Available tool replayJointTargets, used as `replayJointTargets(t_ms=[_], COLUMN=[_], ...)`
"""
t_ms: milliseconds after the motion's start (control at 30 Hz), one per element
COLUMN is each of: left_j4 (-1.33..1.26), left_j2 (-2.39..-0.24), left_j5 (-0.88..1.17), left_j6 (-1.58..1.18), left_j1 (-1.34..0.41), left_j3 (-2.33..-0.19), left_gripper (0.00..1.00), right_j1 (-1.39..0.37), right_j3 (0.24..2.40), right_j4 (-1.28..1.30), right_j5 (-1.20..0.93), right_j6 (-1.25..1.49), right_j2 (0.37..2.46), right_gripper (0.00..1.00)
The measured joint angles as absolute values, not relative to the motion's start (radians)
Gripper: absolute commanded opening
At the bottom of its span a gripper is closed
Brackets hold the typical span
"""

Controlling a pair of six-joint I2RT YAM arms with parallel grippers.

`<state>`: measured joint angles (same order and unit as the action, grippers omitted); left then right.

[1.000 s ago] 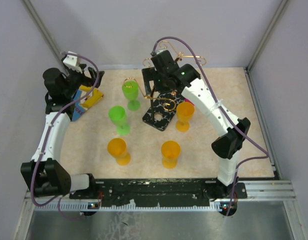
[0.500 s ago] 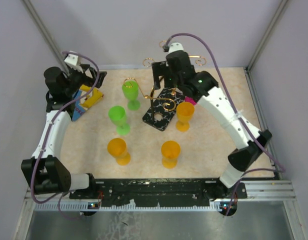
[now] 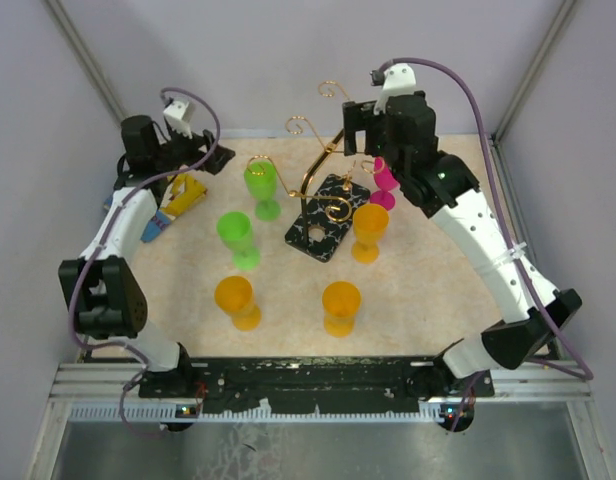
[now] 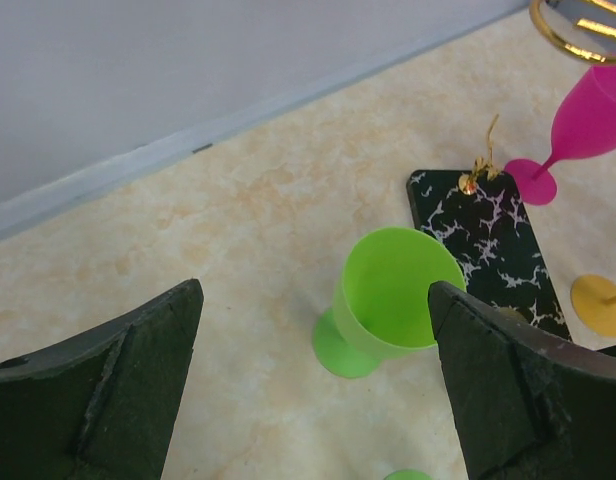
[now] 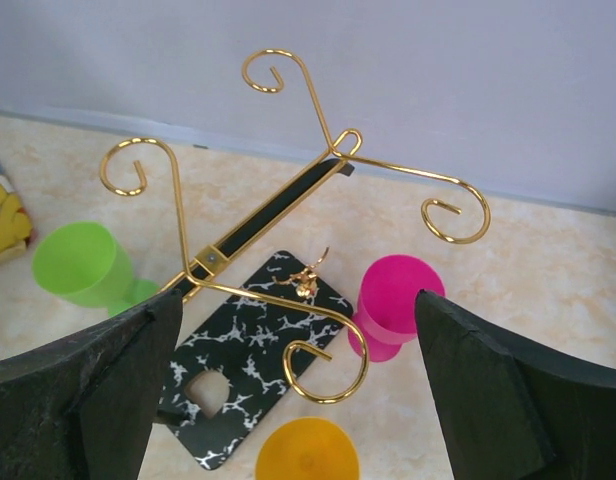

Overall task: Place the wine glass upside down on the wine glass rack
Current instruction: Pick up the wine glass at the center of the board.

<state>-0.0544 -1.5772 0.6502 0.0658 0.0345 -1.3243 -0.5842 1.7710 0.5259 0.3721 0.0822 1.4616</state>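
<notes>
I will next bring my left gripper down toward the far green glass [image 4: 393, 298], onto the side of the glass's rim away from the rack [image 3: 326, 222], because the glass's opening points up.
The wine glass rack [image 3: 326, 222] stands mid-table: a black marbled base [image 5: 250, 345] under gold wire arms [image 5: 288, 215] with curled ends that carry nothing. Several wine glasses stand upright around it: two green [image 3: 260, 186] [image 3: 236, 237], three orange [image 3: 369, 229] [image 3: 340, 305] [image 3: 236, 299] and one pink [image 3: 385, 181]. My left gripper [image 3: 214, 157] is open and empty, left of the far green glass [image 4: 393, 298]. My right gripper [image 3: 356, 120] is open and empty, high behind the rack, above the pink glass [image 5: 392, 302].
A colourful box [image 3: 178, 198] lies at the far left by the left arm. Grey walls close the table at the back and on both sides. The rack's gold arms reach up close below the right gripper.
The right arm has lifted and drawn back to the right, off the rack, uncovering the pink glass. The left gripper has swung right along the back edge. Both stayed open.
</notes>
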Motion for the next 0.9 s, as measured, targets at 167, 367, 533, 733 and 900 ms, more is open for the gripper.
replayJointTargets(t_ms=[167,367,533,733,900], left_j4=[0.068,0.170,0.240,0.303,0.334], left_j2=[-1.683,-1.777,-1.839,-1.892,-1.914], left_j5=[0.647,0.612,0.553,0.500,0.496], left_j6=[0.141,0.198,0.236,0.263,0.271], left_j1=[-0.043,-0.091,-0.101,-0.109,-0.121], left_j3=[-1.416,-1.508,-1.557,-1.578,-1.616], left_gripper=[0.99,0.96,0.84,0.65,0.28], right_j1=[-0.584,-0.584,-0.584,-0.584,-0.582], right_j3=[1.717,1.770,1.771,1.790,1.793], right_j4=[0.477,0.472,0.465,0.462,0.466], right_j5=[0.382,0.410,0.437,0.463,0.474], right_j6=[0.025,-0.024,-0.044,-0.070,-0.081], right_j2=[1.445,1.464,1.477,1.518,1.535], right_gripper=[0.99,0.99,0.99,0.99,0.99])
